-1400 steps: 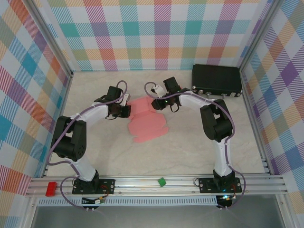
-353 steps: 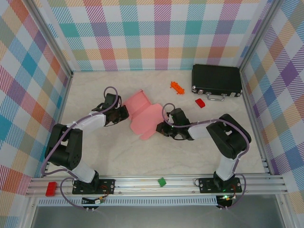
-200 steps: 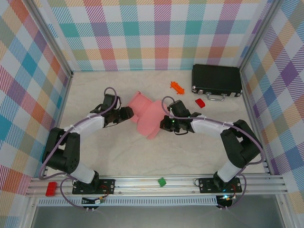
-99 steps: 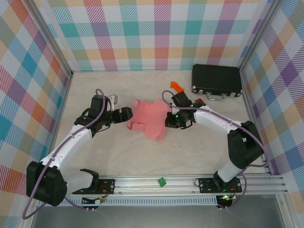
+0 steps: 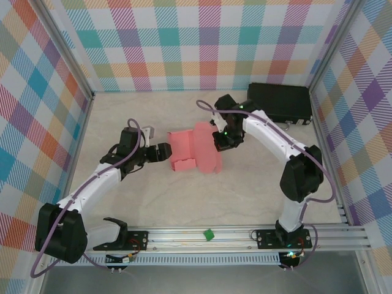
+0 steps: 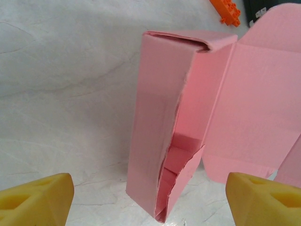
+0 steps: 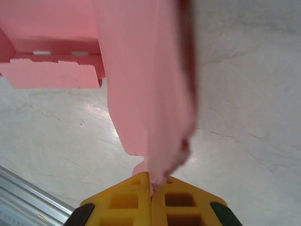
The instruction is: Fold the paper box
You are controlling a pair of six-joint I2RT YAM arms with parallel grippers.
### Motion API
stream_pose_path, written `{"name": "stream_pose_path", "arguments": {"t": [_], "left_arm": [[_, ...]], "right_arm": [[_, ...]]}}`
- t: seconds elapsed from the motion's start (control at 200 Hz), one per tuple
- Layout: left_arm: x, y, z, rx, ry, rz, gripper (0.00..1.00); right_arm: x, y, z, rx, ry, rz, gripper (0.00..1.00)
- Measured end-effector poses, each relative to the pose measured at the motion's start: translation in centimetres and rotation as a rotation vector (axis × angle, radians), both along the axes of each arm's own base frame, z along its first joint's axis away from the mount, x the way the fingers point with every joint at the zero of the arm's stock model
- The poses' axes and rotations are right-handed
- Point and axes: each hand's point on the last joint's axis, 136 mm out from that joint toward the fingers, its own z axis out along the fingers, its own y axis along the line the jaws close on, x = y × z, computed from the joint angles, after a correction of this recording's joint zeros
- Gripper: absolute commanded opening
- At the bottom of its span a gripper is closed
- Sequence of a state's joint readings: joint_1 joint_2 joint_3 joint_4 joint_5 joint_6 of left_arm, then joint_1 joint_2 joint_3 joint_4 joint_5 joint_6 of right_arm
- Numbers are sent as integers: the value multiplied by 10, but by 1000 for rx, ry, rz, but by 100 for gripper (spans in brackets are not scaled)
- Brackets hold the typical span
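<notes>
My right gripper moves the wide flap's pinched edge outward next, then releases it, since that edge already stands bent at the gripper's fingers.
The pink paper box (image 5: 195, 150) lies part-folded mid-table, one long wall raised and a wide flap spread to its right. My left gripper (image 5: 162, 152) stands open just left of it. In the left wrist view its yellow fingertips (image 6: 38, 203) sit far apart on either side of the box's near end (image 6: 157, 155) without touching it. My right gripper (image 5: 220, 141) is shut on the edge of the box's right flap. In the right wrist view the flap (image 7: 146, 80) runs up from the shut yellow fingers (image 7: 122, 202), and the right gripper (image 7: 151, 193) pinches its lower tip.
A black hard case (image 5: 278, 103) stands at the back right, close behind the right arm. An orange bit (image 6: 225, 10) lies beyond the box. A green block (image 5: 209, 234) and a red block (image 5: 65, 243) rest on the front rail. Checked walls enclose the table.
The right gripper has carried the flap to the right, swinging the box round. The left gripper has opened wide and let go of the box's left end.
</notes>
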State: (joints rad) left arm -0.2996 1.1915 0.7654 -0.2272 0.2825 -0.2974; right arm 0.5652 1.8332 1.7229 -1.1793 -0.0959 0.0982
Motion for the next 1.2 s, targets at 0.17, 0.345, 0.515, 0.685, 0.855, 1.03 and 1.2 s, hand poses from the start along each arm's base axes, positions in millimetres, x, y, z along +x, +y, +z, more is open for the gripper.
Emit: {"name": "stream_pose_path", "arguments": {"t": [0.17, 0.345, 0.515, 0.685, 0.855, 1.03, 1.2], "left_arm": [[-1, -6, -7, -26, -4, -24, 83], [4, -13, -13, -58, -3, -45, 81], [13, -24, -30, -108, 44, -54, 77], [18, -30, -41, -143, 75, -54, 75], [25, -37, -50, -172, 89, -61, 72], [26, -42, -67, -184, 131, -65, 71], [29, -47, -67, -197, 133, -72, 69]], "right_arm": [[10, -1, 5, -72, 29, 98, 1], [16, -1, 12, -104, 46, 181, 5], [26, 6, 25, -109, 24, 220, 6], [28, 10, 30, -109, 11, 237, 9], [27, 11, 28, -117, 20, 247, 12], [32, 13, 26, -124, 13, 255, 28], [44, 17, 33, -119, -40, 240, 45]]}}
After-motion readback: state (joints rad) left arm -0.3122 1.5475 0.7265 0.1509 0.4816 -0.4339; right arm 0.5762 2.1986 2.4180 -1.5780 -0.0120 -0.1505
